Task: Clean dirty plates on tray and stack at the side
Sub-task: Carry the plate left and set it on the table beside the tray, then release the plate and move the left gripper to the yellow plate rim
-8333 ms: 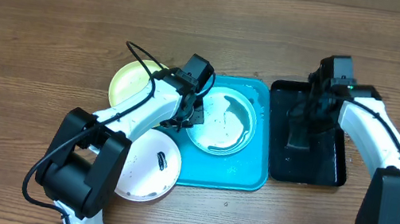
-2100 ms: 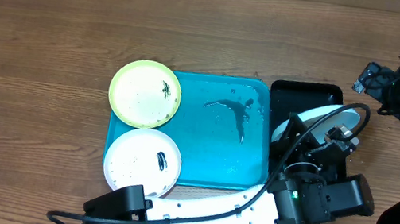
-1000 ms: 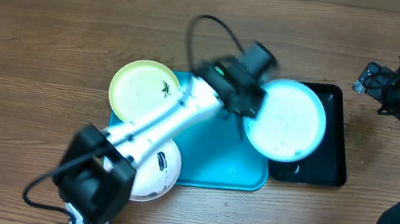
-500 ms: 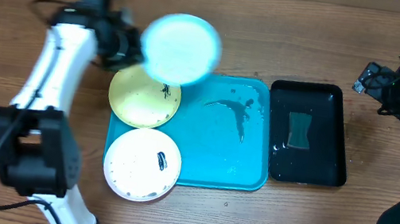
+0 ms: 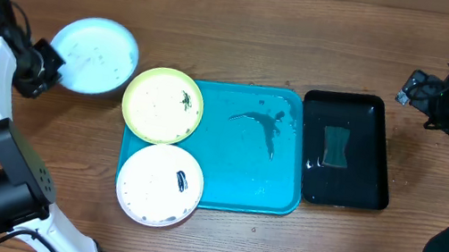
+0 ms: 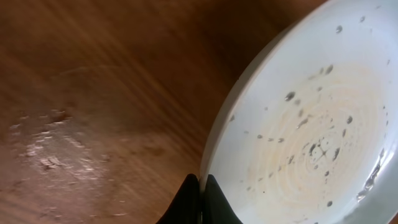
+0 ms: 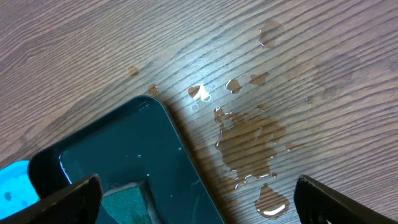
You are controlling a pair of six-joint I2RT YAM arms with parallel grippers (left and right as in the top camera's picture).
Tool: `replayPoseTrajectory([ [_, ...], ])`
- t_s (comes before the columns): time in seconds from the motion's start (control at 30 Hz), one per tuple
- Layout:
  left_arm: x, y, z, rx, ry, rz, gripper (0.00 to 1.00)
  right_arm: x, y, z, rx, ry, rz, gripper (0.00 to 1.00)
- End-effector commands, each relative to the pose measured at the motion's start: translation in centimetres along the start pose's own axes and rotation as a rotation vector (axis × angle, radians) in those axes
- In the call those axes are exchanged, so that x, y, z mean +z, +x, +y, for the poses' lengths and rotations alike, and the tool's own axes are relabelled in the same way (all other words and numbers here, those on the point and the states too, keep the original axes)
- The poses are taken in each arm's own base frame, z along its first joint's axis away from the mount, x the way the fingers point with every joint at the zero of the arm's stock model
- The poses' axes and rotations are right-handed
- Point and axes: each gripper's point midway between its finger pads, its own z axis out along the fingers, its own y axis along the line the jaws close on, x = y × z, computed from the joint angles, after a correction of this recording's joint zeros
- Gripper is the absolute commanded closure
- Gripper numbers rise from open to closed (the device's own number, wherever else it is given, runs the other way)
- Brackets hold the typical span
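The pale teal-rimmed plate goes down onto the wood [image 5: 90,63] beside the lime-green-rimmed plate next, as that spot is clear. My left gripper then opens.
My left gripper [image 5: 43,70] is shut on the rim of a pale teal-rimmed plate [image 5: 94,55], which it holds over bare wood left of the tray. In the left wrist view the fingertips [image 6: 200,190] pinch the plate's edge, and its white face [image 6: 311,124] carries dark specks. The lime-green-rimmed plate [image 5: 163,104], with a dark smudge, overlaps the turquoise tray's [image 5: 253,176] upper-left corner. The all-white plate [image 5: 161,184], also smudged, overlaps its lower-left corner. My right gripper [image 5: 420,92] hangs open and empty at the far right, above the black tray's corner [image 7: 124,155].
A black glossy tray [image 5: 369,181] stands right of the turquoise one with a green sponge [image 5: 336,146] in it. Dark wet streaks [image 5: 263,125] mark the turquoise tray's middle. Water drops [image 7: 249,137] lie on the wood beside the black tray.
The left arm has swung the teal-rimmed plate from over the black tray, across the turquoise tray, to the table's far left. The right arm has risen, moved to the right and opened its gripper.
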Motion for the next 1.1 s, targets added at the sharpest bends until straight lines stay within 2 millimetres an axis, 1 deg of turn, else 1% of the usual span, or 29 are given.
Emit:
replayPoseTrajectory([
  [0.0,1.4,0.1,3.4,-0.076,-0.156,-0.039,0.96,0.0,-0.2,0.0,0.001,0.006,-0.009,0.0],
  [0.07,2.2,0.2,3.9,-0.075,-0.168,-0.05,0.96,0.0,-0.2,0.0,0.001,0.006,-0.009,0.0],
  [0.23,4.2,0.7,4.4,-0.074,-0.16,-0.062,0.96,0.0,-0.2,0.0,0.001,0.006,-0.009,0.0],
  [0.3,4.7,0.8,4.6,-0.074,-0.156,-0.07,0.96,0.0,-0.2,0.0,0.001,0.006,-0.009,0.0],
  [0.4,4.9,0.6,4.5,-0.071,-0.15,-0.081,0.96,0.0,-0.2,0.0,0.001,0.006,-0.009,0.0],
  [0.43,4.9,0.6,4.5,-0.066,-0.149,-0.081,0.92,0.0,-0.2,0.0,0.001,0.006,-0.009,0.0],
  [0.47,4.9,0.6,4.5,-0.06,-0.149,-0.08,0.86,0.0,-0.2,0.0,0.001,0.006,-0.009,0.0],
  [0.53,4.9,0.8,3.9,-0.013,-0.121,-0.062,0.67,0.0,-0.2,0.0,0.001,0.006,-0.009,0.0],
  [0.57,5.0,1.0,3.4,0.022,-0.09,-0.049,0.57,0.0,-0.2,0.0,0.001,0.006,-0.009,0.0],
  [0.63,4.9,1.2,1.6,0.09,0.005,-0.024,0.37,0.0,-0.2,0.0,0.001,0.006,-0.009,0.0],
  [0.73,3.7,1.4,-1.1,0.136,0.14,0.014,0.33,0.0,-0.2,0.0,0.0,0.007,-0.007,0.0],
  [0.8,2.2,1.6,-2.9,0.156,0.21,0.037,0.33,0.0,-0.4,0.1,0.001,0.003,-0.015,0.0],
  [0.9,-0.3,2.3,-6.1,0.248,0.31,0.064,0.32,0.0,-0.4,0.1,0.001,0.004,-0.016,0.0],
  [0.93,-0.8,2.6,-7.0,0.281,0.325,0.07,0.32,0.0,-0.4,0.1,0.001,0.004,-0.016,0.0],
  [1.0,-1.4,3.7,-8.6,0.365,0.342,0.082,0.31,0.0,-0.4,0.1,0.001,0.004,-0.016,0.0],
  [1.07,-1.2,4.9,-9.9,0.443,0.337,0.09,0.3,0.0,-0.4,0.1,0.0,0.004,-0.017,0.0],
])
